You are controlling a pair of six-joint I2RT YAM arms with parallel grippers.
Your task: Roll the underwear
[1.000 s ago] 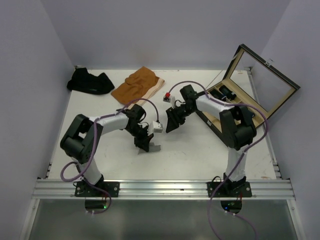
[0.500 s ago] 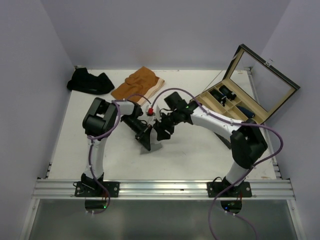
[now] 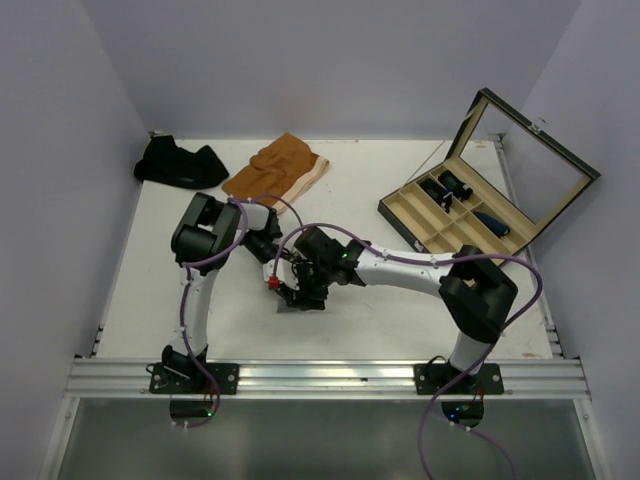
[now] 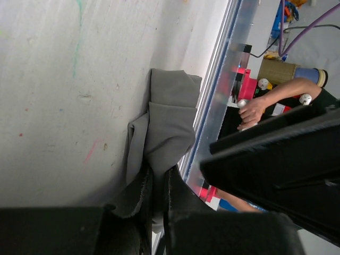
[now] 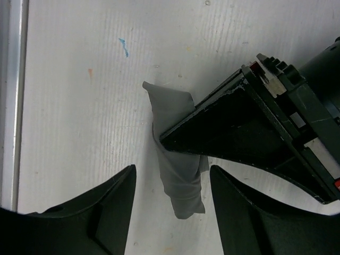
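Observation:
My right gripper will next move down toward my left gripper to close on the roll's loose part (image 5: 180, 179), because that part of the roll is below and between my right gripper's open fingers.
A light grey underwear (image 4: 167, 122), partly rolled, lies on the white table. My left gripper (image 4: 158, 204) is shut on one end of it. My right gripper (image 5: 172, 170) is open, its fingers on either side of the roll's free end (image 5: 180, 186) and above it. In the top view both grippers meet near the table's front middle, left gripper (image 3: 282, 282) and right gripper (image 3: 303, 296), and hide most of the grey underwear (image 3: 288, 304). A rust-orange underwear (image 3: 275, 170) and a black underwear (image 3: 180, 162) lie at the back left.
A wooden compartment box (image 3: 440, 222) with its glass lid (image 3: 525, 165) raised stands at the right, with dark rolled pieces (image 3: 448, 186) in its compartments. The table's metal front rail (image 3: 320, 378) runs in front of the grippers.
My right arm has swung left and toward the front, bringing its open gripper over the grey underwear. My left arm has folded in, its gripper staying shut on the cloth.

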